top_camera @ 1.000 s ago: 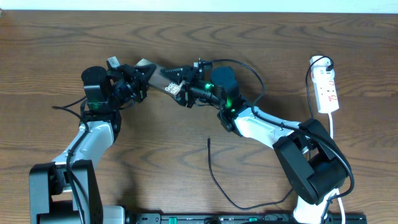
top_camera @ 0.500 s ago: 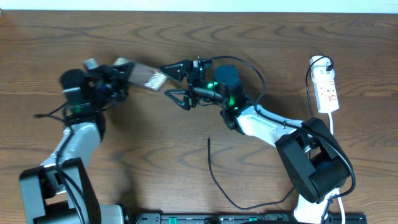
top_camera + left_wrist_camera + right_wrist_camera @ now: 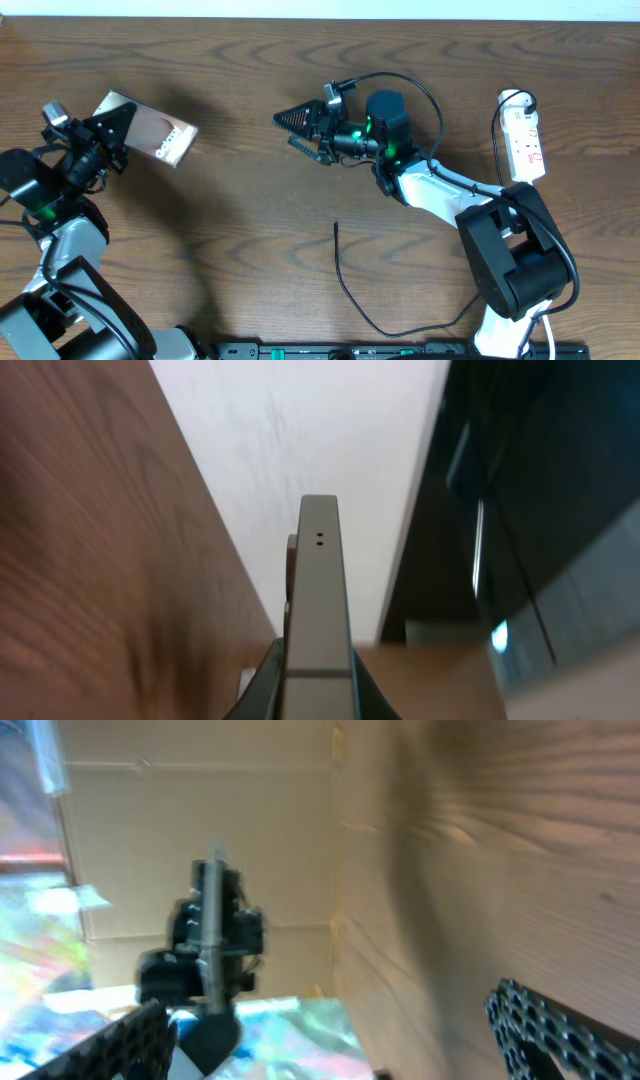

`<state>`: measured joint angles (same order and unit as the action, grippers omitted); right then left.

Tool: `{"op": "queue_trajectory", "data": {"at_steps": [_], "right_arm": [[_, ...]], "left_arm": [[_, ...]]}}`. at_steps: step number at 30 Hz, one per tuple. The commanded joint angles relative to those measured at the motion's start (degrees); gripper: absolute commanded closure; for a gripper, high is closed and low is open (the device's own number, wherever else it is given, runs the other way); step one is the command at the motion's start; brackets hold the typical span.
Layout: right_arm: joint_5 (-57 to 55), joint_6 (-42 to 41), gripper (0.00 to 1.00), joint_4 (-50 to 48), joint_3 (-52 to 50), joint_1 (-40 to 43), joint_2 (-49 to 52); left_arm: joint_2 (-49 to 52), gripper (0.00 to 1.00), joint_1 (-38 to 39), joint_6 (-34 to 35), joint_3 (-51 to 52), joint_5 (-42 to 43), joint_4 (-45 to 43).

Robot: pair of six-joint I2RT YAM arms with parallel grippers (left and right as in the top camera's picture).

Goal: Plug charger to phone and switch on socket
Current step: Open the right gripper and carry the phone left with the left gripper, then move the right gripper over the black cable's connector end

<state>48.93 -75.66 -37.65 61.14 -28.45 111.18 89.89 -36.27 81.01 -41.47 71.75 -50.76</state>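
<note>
My right gripper's fingers point sideways toward the phone, so next it needs to move back over the charger's plug [image 3: 336, 227] and turn them down onto the plug's tip.
My left gripper [image 3: 112, 128] is shut on the phone [image 3: 152, 134] and holds it tilted above the table's far left; its brownish oval and white lettering face up. In the left wrist view the phone [image 3: 318, 590] stands edge-on between my jaws [image 3: 318, 698]. My right gripper [image 3: 302, 133] is open and empty at mid table, well right of the phone. Its wrist view shows spread jaws [image 3: 335, 1025] and the phone [image 3: 210, 935] edge-on far off. The charger [image 3: 345, 280] lies loose on the wood, its plug tip [image 3: 336, 227] below my right gripper. The socket [image 3: 525, 140] lies at the right edge.
The socket's white cord [image 3: 538, 205] runs down the right side past my right arm's base [image 3: 510, 270]. A black rail [image 3: 400, 351] lines the table's front edge. Thick black arm cables loop over the right arm [image 3: 420, 95].
My left arm has swung far left, carrying the phone away from my right gripper. The right gripper has opened, released the phone and drawn slightly right.
</note>
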Motion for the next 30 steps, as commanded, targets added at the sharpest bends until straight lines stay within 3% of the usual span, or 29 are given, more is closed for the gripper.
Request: {"op": "queue_trajectory", "data": {"at_steps": [1,5,9,16,23,30], "right_arm": [[0.20,10.82,0.01,5.44,2.14,0.00,-1.16],[-4.83,21.05,0.01,24.20,7.56,0.50,-2.56],[-20.87,33.48,0.01,53.57,17.66,0.33,-4.44],[-39.41,39.52,0.01,84.65,31.45,-1.01,-4.79],[-41.16,37.46,0.01,99.76,28.85,-5.55,-4.63],[-41.31,31.10,0.01,99.54,22.58,-11.82,-4.63]], "left_arm": [[-0.79,0.93,-0.20,0.02,-0.48,9.70,-2.01],[-0.79,0.93,-0.20,0.00,-0.48,9.68,-2.14],[-0.79,0.93,-0.20,-0.42,-0.48,9.70,-2.14],[-0.79,0.93,-0.17,-1.92,-0.48,9.73,-2.10],[-0.79,0.93,-0.17,-1.95,-0.48,9.73,-2.10],[-0.79,0.92,-0.17,-2.16,-0.48,9.88,-2.10]]}}
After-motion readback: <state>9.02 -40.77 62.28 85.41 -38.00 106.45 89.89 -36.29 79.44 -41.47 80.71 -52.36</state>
